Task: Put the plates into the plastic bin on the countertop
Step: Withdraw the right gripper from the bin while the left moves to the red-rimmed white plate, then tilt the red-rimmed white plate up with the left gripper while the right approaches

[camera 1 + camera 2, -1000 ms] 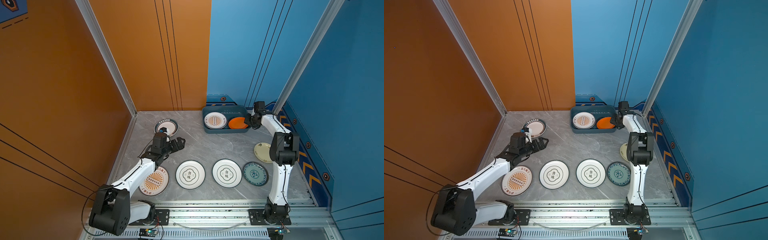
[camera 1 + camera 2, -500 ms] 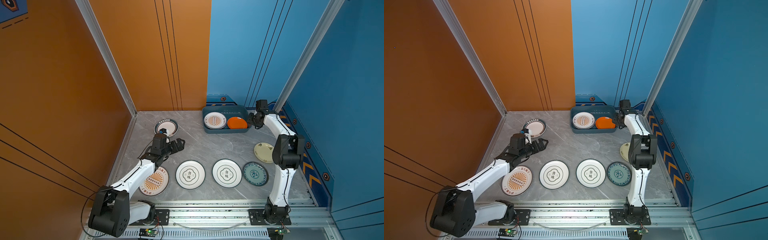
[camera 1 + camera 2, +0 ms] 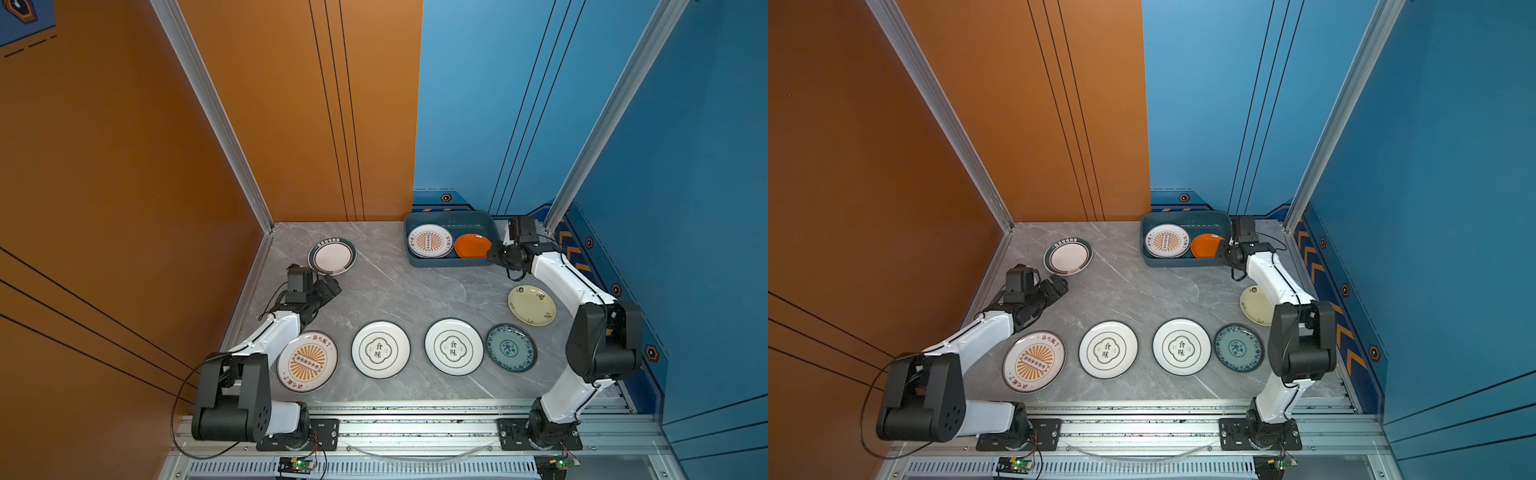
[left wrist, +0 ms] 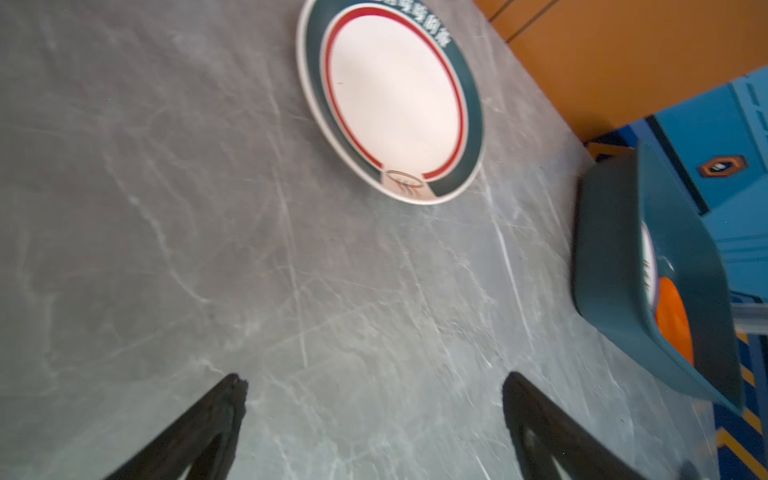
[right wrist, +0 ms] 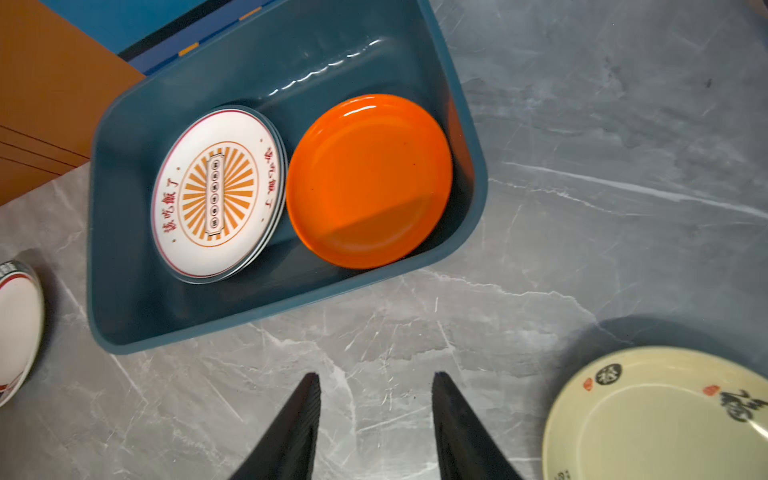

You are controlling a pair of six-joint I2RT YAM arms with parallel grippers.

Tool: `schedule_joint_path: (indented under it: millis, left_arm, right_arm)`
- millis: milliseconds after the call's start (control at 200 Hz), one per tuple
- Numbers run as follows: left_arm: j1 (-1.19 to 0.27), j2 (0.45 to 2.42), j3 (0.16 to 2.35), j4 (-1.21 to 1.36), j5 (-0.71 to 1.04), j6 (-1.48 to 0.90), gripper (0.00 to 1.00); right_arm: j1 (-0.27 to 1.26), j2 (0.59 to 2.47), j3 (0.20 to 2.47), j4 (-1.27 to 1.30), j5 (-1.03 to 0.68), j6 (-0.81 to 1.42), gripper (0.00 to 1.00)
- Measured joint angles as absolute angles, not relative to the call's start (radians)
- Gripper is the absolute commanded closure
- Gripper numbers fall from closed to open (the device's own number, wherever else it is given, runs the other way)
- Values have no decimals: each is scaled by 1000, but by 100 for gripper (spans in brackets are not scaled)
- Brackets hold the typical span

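My left gripper reaches outward and down next and brings its open fingers around the dark-rimmed plate's near rim (image 3: 317,267) (image 4: 336,146), which lies outward of it and below.
The plastic bin (image 3: 449,214) (image 3: 1183,214) stands at the back of the countertop (image 3: 395,291). Inside lie a sunburst plate (image 3: 430,241) (image 5: 218,191) and an orange plate (image 3: 473,245) (image 5: 370,178). Just outside the bin's right end, my right gripper (image 3: 494,254) (image 5: 376,375) is open and empty over bare stone. My left gripper (image 3: 332,286) (image 4: 374,378) hangs wide open, a little short of a dark-rimmed plate (image 3: 331,256) (image 4: 395,99). Along the front lie a second sunburst plate (image 3: 307,361), two black-emblem plates (image 3: 380,350) (image 3: 454,347) and a teal floral plate (image 3: 511,348).
A cream plate (image 3: 532,304) (image 5: 665,419) lies under my right forearm, near the right wall. Orange and blue walls close in the left, back and right. An aluminium rail (image 3: 415,424) with both arm bases runs along the front edge.
The orange plate, tilted at my right gripper's tips a second ago, now lies flat in the bin. The right gripper has let go and drawn back off the bin. The left arm moved sideways and down.
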State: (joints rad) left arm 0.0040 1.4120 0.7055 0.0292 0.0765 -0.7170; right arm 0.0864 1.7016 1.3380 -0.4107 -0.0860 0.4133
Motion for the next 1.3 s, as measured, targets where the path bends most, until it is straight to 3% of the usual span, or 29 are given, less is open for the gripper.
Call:
schedule_joint_path:
  millis: [486,726,931,1222,1302]
  left_arm:
    - [94,1799,944,145,83,-783,0]
    - [117,1934,1076,209,109,-809,12]
    - [124,1990,1108,243,131,-828,54]
    - [145,2017,1089,298,177,-844,87]
    - [150,2018,1084,315,192,-853,92]
  right_arm:
    - [72,1633,1163,-310,-165,427,52]
    - [46,1630,1133,-293,-192,435,52]
    - [36,1625,1129,-273,-210,446,52]
    - [36,1625,1128,-267,-234,453,52]
    - [39,1625,1128,-267,-234,453,52]
